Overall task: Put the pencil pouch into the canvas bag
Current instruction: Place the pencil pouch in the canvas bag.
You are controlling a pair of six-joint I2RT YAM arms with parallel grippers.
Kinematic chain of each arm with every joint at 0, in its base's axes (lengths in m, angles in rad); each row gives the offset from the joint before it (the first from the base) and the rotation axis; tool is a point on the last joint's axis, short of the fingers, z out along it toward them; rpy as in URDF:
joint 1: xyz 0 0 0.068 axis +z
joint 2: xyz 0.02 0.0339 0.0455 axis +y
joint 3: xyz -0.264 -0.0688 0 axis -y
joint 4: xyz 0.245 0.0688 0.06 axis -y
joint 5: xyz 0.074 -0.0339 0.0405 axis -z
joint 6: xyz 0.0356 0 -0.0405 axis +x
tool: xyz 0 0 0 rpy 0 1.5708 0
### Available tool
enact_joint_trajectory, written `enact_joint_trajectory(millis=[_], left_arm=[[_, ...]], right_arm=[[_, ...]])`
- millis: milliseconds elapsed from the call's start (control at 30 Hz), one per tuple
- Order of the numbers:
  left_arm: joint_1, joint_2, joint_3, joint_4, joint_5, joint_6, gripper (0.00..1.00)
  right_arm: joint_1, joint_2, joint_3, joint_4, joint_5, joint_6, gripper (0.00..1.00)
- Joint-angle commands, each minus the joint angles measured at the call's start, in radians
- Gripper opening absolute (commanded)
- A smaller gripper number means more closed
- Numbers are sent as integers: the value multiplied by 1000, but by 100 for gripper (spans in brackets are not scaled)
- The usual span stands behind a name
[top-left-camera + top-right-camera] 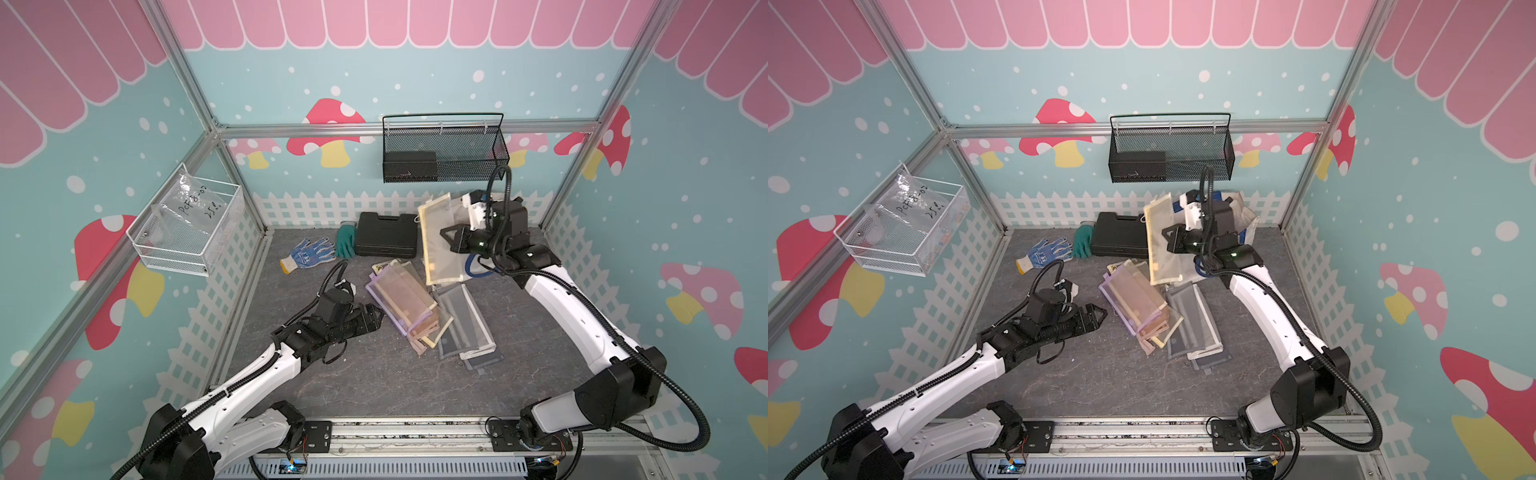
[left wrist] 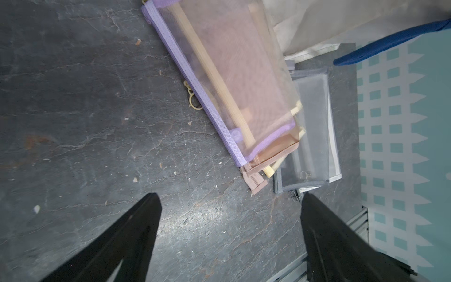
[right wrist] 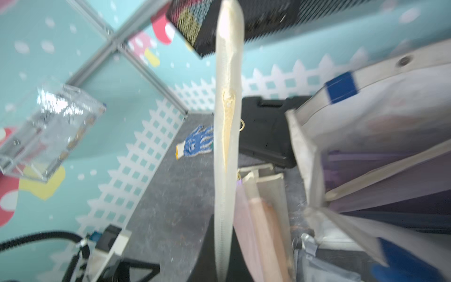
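Next I will swing my right gripper away from the black case, over the canvas bag's gaping opening (image 3: 387,162), then lower and release the pouch, because it still hangs outside the bag.
My right gripper (image 1: 445,241) (image 3: 223,256) is shut on a yellow-trimmed mesh pencil pouch (image 1: 436,245) (image 1: 1158,245). It holds the pouch on edge in the air at the back right. In the right wrist view the pouch (image 3: 227,122) runs straight out from the jaws. The cream canvas bag (image 1: 1246,216) (image 3: 390,109) with blue handles stands just behind and beside it, mostly hidden by the arm. Its mouth gapes towards the pouch. Several more mesh pouches (image 1: 409,303) (image 2: 234,80) lie in a pile mid-table. My left gripper (image 1: 376,316) (image 2: 230,197) is open and empty, just left of the pile.
A black hard case (image 1: 386,235) lies at the back, with a green glove (image 1: 345,243) and a blue knit glove (image 1: 309,253) to its left. A black mesh basket (image 1: 444,149) hangs on the back wall. A white wire basket (image 1: 187,224) hangs on the left wall.
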Motion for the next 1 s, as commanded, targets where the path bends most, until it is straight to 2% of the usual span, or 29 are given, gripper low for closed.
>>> enact_joint_trajectory(millis=[0, 267, 533, 800, 967], left_arm=[[-23, 16, 46, -53, -46, 45, 91], [-68, 51, 113, -78, -82, 84, 91], [-81, 65, 137, -89, -77, 101, 91], [-94, 67, 154, -88, -74, 102, 91], [-100, 63, 159, -95, -85, 102, 91]], right_arm=[[-67, -26, 4, 61, 45, 147, 0], [-204, -89, -172, 257, 131, 440, 0], [-246, -7, -121, 229, 222, 506, 0], [-289, 66, -150, 267, 283, 593, 0], [-290, 130, -113, 263, 302, 573, 0]])
